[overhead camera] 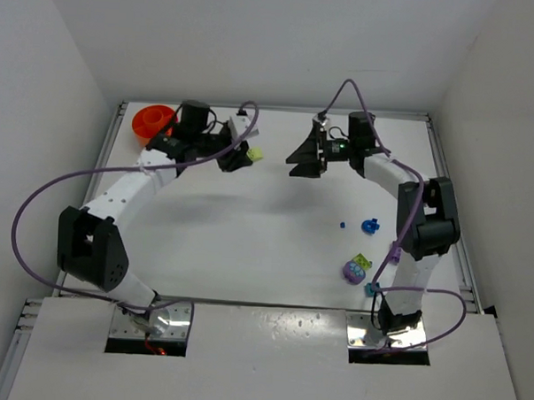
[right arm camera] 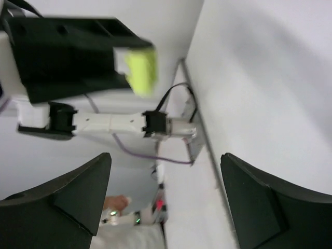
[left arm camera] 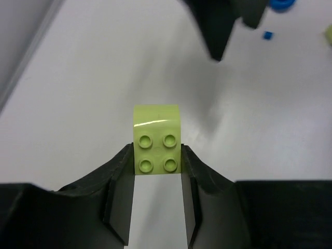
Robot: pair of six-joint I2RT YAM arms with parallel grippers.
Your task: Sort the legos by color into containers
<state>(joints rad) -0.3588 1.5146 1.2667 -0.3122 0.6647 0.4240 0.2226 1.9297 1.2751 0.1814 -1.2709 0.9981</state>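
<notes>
My left gripper swings to the left in the top view next, over the orange bowl's open middle, because the lime lego still hangs above bare tabletop.
My left gripper is shut on a lime green lego and holds it above the table at the back, right of the orange bowl. In the left wrist view the four-stud lime lego sits pinched between the fingertips of the gripper. My right gripper is open and empty, facing the left one across a gap. The right wrist view shows its jaws spread wide and the lime lego in the other gripper. A blue lego, a tiny blue bit, a purple lego, another lime lego and a teal lego lie at the right.
White walls enclose the table on three sides. A metal rail runs along the right edge. The right arm's elbow stands over the right side, close to the loose legos. A small purple piece shows beside that arm.
</notes>
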